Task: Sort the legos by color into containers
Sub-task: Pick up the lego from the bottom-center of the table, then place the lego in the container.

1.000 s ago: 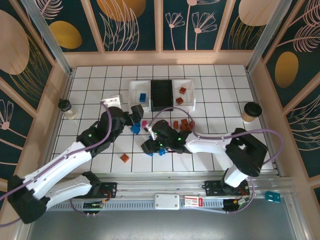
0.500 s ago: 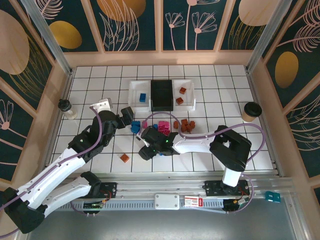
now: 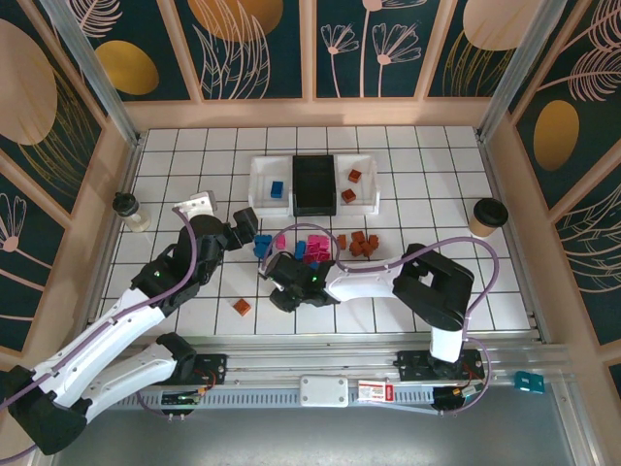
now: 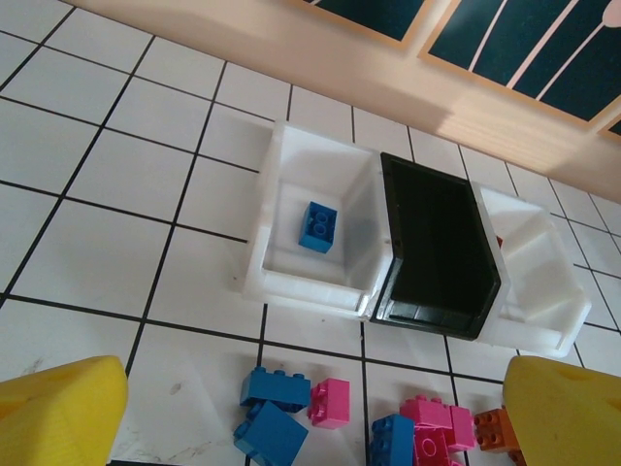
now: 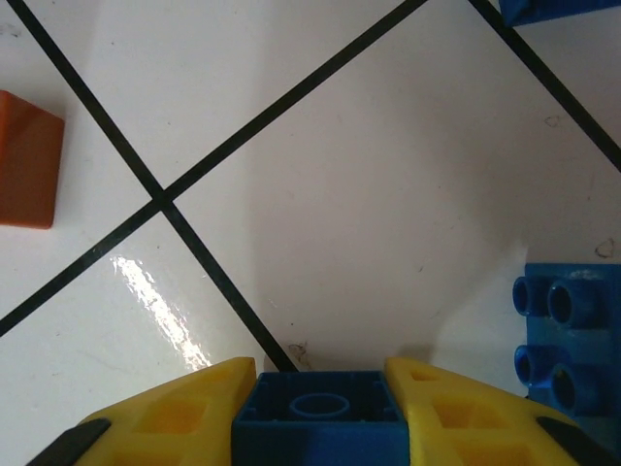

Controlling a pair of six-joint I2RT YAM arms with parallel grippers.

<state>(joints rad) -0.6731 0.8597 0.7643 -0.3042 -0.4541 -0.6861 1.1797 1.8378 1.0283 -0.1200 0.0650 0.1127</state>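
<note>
My right gripper holds a lego. It should go up and carry the lego away from my base over the white bin holding one blue lego (image 3: 272, 186) before it opens.
Three containers stand in a row at the back: a white bin (image 3: 262, 184) holding one blue lego (image 4: 318, 226), a black bin (image 3: 313, 184), and a white bin (image 3: 367, 186) with orange-brown legos. Loose blue, pink and orange legos (image 3: 320, 245) lie in front of them. My left gripper (image 3: 247, 225) hovers open above two blue legos (image 4: 275, 388) and a pink one (image 4: 330, 403). My right gripper (image 3: 278, 291) sits low on the tiles, shut on a small blue lego (image 5: 315, 417) held between its yellow fingers (image 5: 175, 427).
A lone orange-brown lego (image 3: 242, 307) lies left of the right gripper; another blue lego (image 5: 572, 340) lies just to its right. A lidded paper cup (image 3: 487, 216) stands at the right wall, a small bottle (image 3: 129, 211) at the left wall.
The right gripper moved down to the tiles and its fingers closed on the blue lego. The left gripper drew back slightly to the left, away from the bins, then stayed put, still open.
</note>
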